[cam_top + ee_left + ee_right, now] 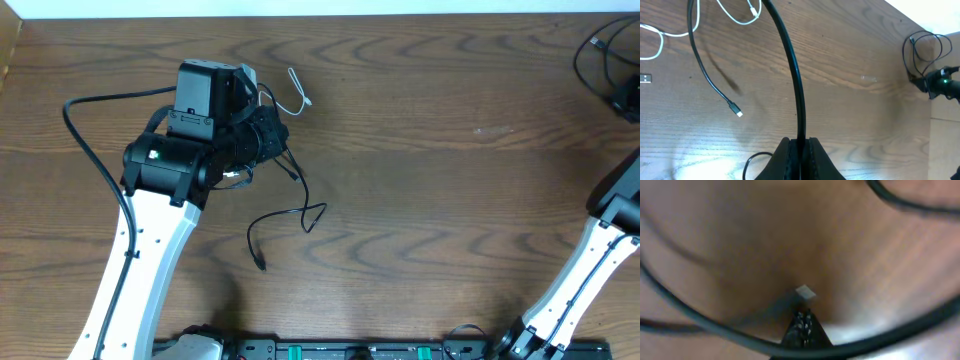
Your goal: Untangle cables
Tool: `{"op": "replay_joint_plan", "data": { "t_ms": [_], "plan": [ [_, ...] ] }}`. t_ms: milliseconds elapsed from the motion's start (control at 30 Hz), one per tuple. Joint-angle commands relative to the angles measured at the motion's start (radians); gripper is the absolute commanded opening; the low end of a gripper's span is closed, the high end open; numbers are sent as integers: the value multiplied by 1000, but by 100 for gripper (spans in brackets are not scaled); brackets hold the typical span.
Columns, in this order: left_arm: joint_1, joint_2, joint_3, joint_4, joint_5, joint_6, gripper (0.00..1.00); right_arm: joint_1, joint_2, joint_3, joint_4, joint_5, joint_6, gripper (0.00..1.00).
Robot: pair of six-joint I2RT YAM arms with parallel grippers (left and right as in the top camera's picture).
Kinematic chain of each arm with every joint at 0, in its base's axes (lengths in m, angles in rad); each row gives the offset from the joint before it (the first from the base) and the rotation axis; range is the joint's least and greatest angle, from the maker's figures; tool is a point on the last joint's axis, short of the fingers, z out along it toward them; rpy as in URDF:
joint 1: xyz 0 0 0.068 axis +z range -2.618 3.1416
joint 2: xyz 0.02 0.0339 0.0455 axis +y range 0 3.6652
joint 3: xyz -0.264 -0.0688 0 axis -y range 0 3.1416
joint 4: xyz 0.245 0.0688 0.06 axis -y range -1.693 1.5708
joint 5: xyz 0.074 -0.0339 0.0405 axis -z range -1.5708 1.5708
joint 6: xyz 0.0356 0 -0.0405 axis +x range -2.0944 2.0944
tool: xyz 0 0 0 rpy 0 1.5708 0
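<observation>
The white cable (297,90) is close by and the table's middle is bare. My left gripper already holds the black cable up and next swings it over that bare wood, lowers and releases it.
My left gripper (268,135) hangs over the left middle of the table, shut on a black cable (796,85) that arcs up and away from the jaws. A thin black cable (290,213) trails from it across the wood and ends in a plug (738,112). The short white cable (297,90) lies just beyond the gripper. At the far right edge my right gripper (802,316) is shut, low over the table among loops of another black cable (597,50). A small silvery plug (805,292) sits just past its tips. The blur hides whether anything is pinched.
The left arm's thick black wire (85,130) loops over the left side of the table. The right arm (610,215) reaches up along the right edge. A black base rail (350,350) runs along the near edge.
</observation>
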Motion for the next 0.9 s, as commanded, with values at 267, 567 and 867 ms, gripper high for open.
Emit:
{"op": "replay_joint_plan", "data": {
  "t_ms": [267,567,867],
  "plan": [
    [-2,-1,1,1,-13,-9,8,12,79,12,447,40,6,1],
    [-2,-1,1,1,-13,-9,8,-3,78,284,445,0,6,1],
    [-2,-1,1,2,-12,-15,8,-5,-18,598,134,-444,7,33]
  ]
}}
